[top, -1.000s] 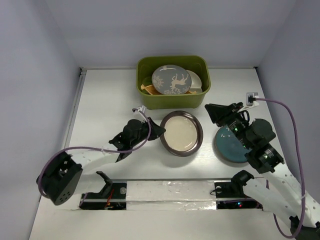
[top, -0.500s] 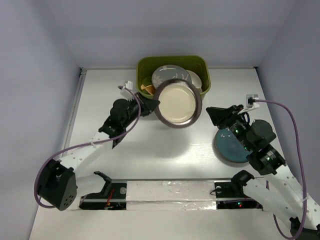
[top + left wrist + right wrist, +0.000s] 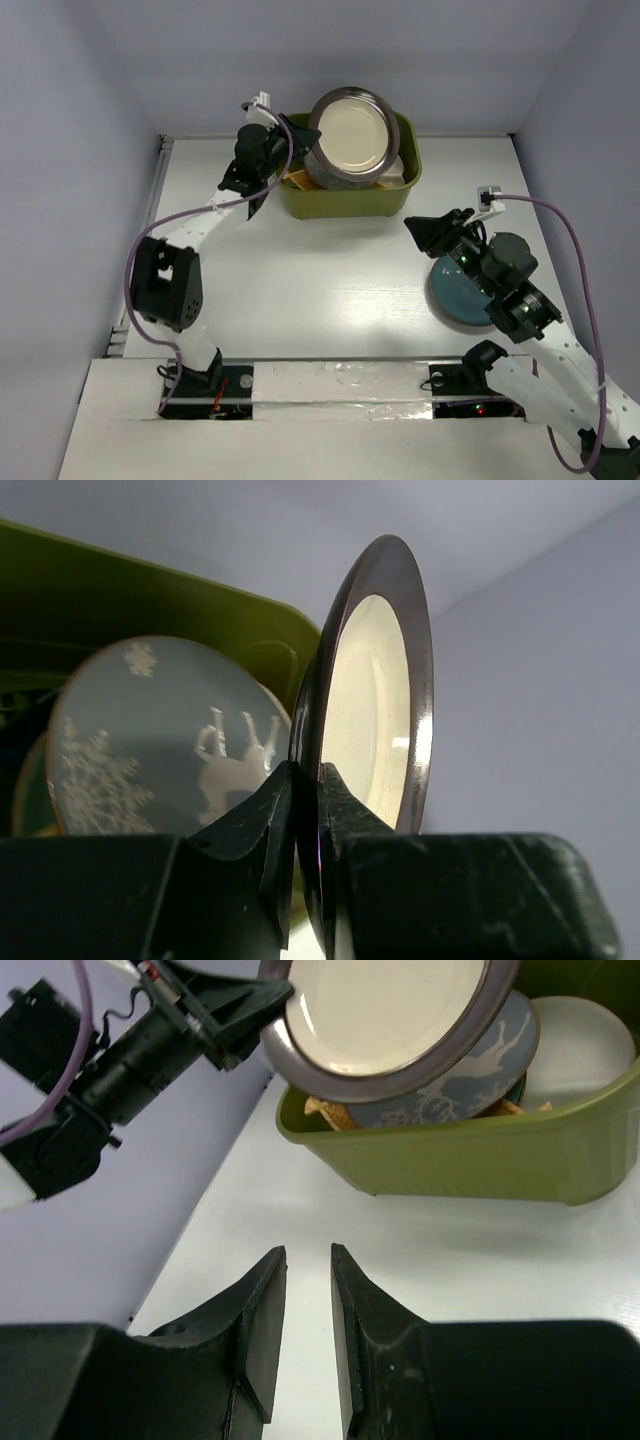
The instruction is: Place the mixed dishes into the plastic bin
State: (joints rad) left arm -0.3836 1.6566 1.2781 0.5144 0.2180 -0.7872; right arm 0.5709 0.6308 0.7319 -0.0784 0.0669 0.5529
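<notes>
The cream plate is still above the sides of the bin, so my left gripper will next lower it into the bin over the grey deer plate (image 3: 172, 742).
My left gripper (image 3: 303, 132) is shut on the edge of the brown-rimmed cream plate (image 3: 352, 135) and holds it tilted above the olive-green plastic bin (image 3: 345, 203). In the left wrist view the jaws (image 3: 308, 780) pinch the plate's rim (image 3: 370, 700). The grey deer plate (image 3: 160, 740) lies below in the bin (image 3: 120, 590). An orange leaf-shaped dish (image 3: 297, 180) and a cream dish (image 3: 392, 165) also lie in the bin. The teal round plate (image 3: 452, 297) sits on the table, partly under my right arm. My right gripper (image 3: 428, 232) hovers beside it, narrowly open and empty (image 3: 308, 1255).
The right wrist view shows the held plate (image 3: 385, 1010), the deer plate (image 3: 470, 1070), a cream dish (image 3: 580, 1050), the bin's wall (image 3: 480, 1160) and the left gripper (image 3: 255, 1010). White walls enclose the table. A taped strip (image 3: 330, 380) runs along the near edge.
My left gripper has lifted the brown-rimmed cream plate off the table middle and carried it back over the bin. The right arm has barely moved.
</notes>
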